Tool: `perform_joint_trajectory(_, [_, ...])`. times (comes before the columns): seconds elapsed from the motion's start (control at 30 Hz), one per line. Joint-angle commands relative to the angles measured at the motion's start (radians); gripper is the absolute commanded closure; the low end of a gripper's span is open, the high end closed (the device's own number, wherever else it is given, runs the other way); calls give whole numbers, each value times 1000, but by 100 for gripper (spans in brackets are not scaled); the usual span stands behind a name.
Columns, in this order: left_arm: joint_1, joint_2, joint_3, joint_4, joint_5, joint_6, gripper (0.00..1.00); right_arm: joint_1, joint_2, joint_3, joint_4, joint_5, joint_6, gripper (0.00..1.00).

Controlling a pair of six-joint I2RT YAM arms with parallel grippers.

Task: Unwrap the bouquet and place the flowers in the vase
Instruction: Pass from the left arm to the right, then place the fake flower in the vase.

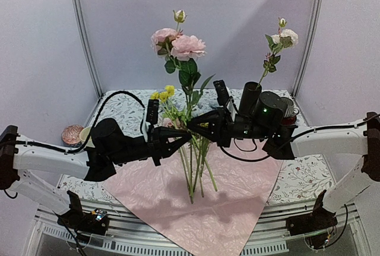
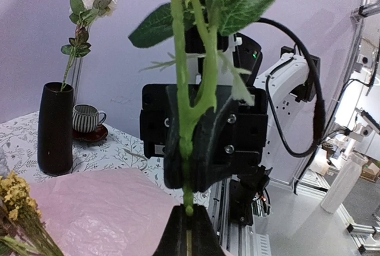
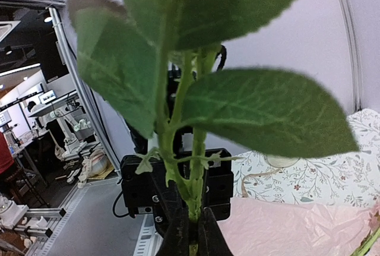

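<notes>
The black vase is tall, so my right gripper next needs to go up, carry the stem over the vase's opening [image 1: 252,85] beside the cream-bloomed flower, lower the stem in and let go of it.
The bouquet's pink wrapping paper [image 1: 196,199] lies spread flat on the table. Above it, a pink rose stem is held upright, while yellow blooms [image 1: 163,94] with green stems lie on the paper. My left gripper [image 1: 189,136] is shut on a stem from the left, its fingertips [image 2: 178,232] pinching the stem partway up, below the leaves. My right gripper [image 1: 196,126] is shut on the same green stem [image 3: 196,190] from the right, just above the left one. The black vase [image 1: 249,98] stands behind the right arm and holds one cream-bloomed flower [image 1: 287,36].
A ribbed cup on a red saucer [image 2: 88,119] sits beside the vase [image 2: 54,128]. A pink shell-like object [image 1: 72,134] rests at the table's far left. Large leaves [image 3: 267,113] fill much of the right wrist view. Loose stems lie on the paper [image 2: 101,208].
</notes>
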Motion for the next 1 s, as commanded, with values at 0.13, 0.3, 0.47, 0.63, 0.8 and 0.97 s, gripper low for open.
perform_joint_trajectory(0.13, [-17,7,22,25,9,25,85,8,-5,16,23,7,-10,98])
perform_joint_trajectory(0.3, [-17,3,16,18,-7,28,58,9,-37,2,-9,59,-40,98])
perform_joint_trajectory(0.47, [-16,-36,19,-83,-93,36,26,7,-93,-14,-79,159,-96,98])
perform_joint_trajectory(0.63, [-16,-97,-5,-157,-158,49,3,7,-155,-35,-167,305,-151,97])
perform_joint_trajectory(0.8, [-16,-177,-41,-196,-199,68,2,4,-224,-66,-237,484,-219,98])
perform_joint_trajectory(0.97, [-16,-242,-78,-204,-235,102,2,-9,-296,-87,-306,647,-280,98])
